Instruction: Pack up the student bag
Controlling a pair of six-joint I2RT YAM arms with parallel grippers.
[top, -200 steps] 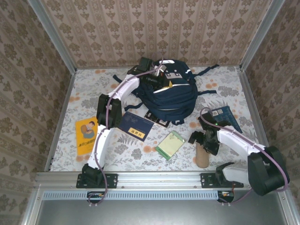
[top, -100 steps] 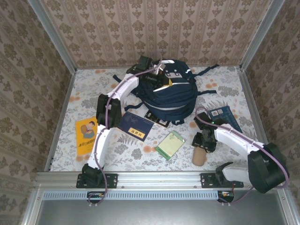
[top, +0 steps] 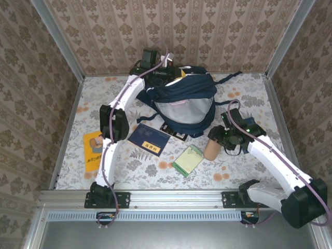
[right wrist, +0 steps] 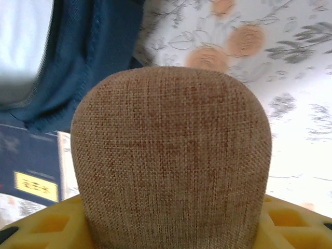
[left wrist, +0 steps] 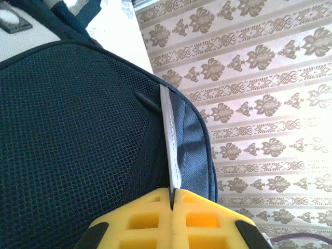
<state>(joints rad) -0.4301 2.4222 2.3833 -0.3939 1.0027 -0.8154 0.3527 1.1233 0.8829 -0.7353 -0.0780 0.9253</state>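
Note:
My right gripper should move the pouch (top: 211,149) outward into the student bag's opening and let go of the pouch, because the student bag's opening that my left gripper holds open lies outward.
The student bag (top: 184,106), navy blue, lies at the back middle of the table with its mouth pulled open, showing pale grey lining. My left gripper (top: 167,73) is at the bag's far top edge. In the left wrist view its yellow fingers (left wrist: 140,223) are shut on a grey strip of the student bag (left wrist: 78,124), jaws pressed together. A brown woven pouch (top: 211,149) sits just right of the bag's front. My right gripper (top: 222,139) is shut on it. Up close the pouch (right wrist: 171,155) stands between yellow fingers (right wrist: 41,225), with bag fabric (right wrist: 93,46) beyond.
On the floral tabletop lie a navy booklet (top: 149,139), a yellow book (top: 93,144), a green notebook (top: 188,160) and a dark flat item (top: 174,132) under the bag's front. Bag straps (top: 228,78) trail right. Patterned walls close in on three sides.
My right gripper closed on the brown pouch and carried it from the near edge up toward the bag. My left gripper pulled the bag's edge back, opening it so the lining shows.

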